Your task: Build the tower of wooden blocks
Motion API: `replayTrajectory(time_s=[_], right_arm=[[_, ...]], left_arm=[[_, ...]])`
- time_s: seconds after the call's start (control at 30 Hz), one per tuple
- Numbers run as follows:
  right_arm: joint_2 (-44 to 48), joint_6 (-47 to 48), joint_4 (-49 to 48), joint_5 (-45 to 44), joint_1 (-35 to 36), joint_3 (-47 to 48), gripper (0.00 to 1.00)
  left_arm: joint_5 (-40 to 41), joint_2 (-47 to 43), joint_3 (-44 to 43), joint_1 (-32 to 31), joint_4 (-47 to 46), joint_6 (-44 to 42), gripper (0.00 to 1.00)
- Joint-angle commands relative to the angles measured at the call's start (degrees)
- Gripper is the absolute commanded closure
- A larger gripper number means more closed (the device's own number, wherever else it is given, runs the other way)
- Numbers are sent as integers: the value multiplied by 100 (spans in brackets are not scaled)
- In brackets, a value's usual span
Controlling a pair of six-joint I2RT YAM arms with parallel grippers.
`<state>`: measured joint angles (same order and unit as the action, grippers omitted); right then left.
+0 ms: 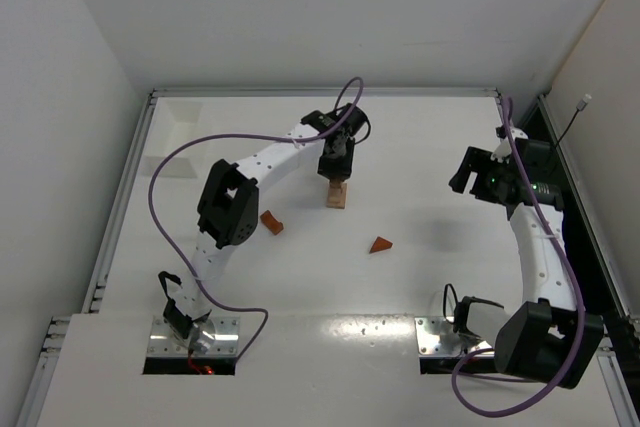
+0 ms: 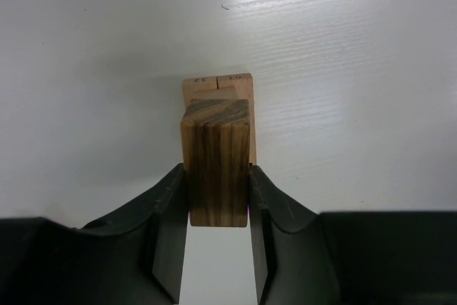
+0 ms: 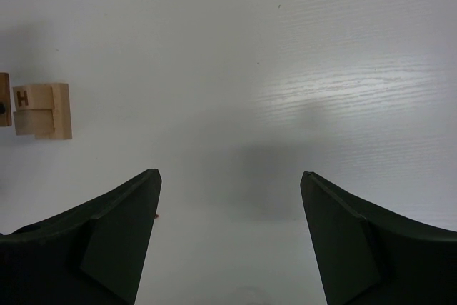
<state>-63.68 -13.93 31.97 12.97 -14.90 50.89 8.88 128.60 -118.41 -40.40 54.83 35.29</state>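
Note:
Next I will ease my left gripper down onto the tan stack's top and release, since the stack lies below with the dark striped block (image 2: 216, 162) already lined up over it.
The wood block tower (image 1: 337, 197) is a short stack of pale tan blocks at mid-table. In the left wrist view its tan blocks (image 2: 218, 85) lie just beyond my fingers. My left gripper (image 1: 337, 167) (image 2: 218, 176) is shut on a dark striped wooden block (image 2: 216, 162) and holds it over the stack; whether it touches the stack I cannot tell. My right gripper (image 1: 478, 173) (image 3: 230, 173) is open and empty, off to the right. The tan blocks (image 3: 43, 110) show at its view's left edge.
A reddish-brown block (image 1: 271, 222) lies left of the tower. A reddish-brown triangular wedge (image 1: 381, 245) lies in front of it to the right. A white shallow tray (image 1: 172, 137) sits at the back left. Raised rails edge the table.

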Motion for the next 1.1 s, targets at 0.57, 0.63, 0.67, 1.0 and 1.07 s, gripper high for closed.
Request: replayTrajectory(time_s=[0.57, 0.63, 0.67, 1.0, 1.07], right_arm=[[181, -110, -164, 109, -136, -62, 24], [181, -110, -164, 109, -136, -62, 24], [181, -110, -164, 109, -136, -62, 24], [66, -110, -217, 162, -136, -62, 24], [66, -110, -217, 162, -136, -62, 24]], left_arm=[[96, 25, 187, -135, -33, 268, 100], [96, 25, 239, -135, -34, 268, 100], [96, 25, 239, -135, -34, 268, 100], [43, 131, 292, -135, -34, 268, 100], [-18, 192, 292, -135, -86, 268, 100]])
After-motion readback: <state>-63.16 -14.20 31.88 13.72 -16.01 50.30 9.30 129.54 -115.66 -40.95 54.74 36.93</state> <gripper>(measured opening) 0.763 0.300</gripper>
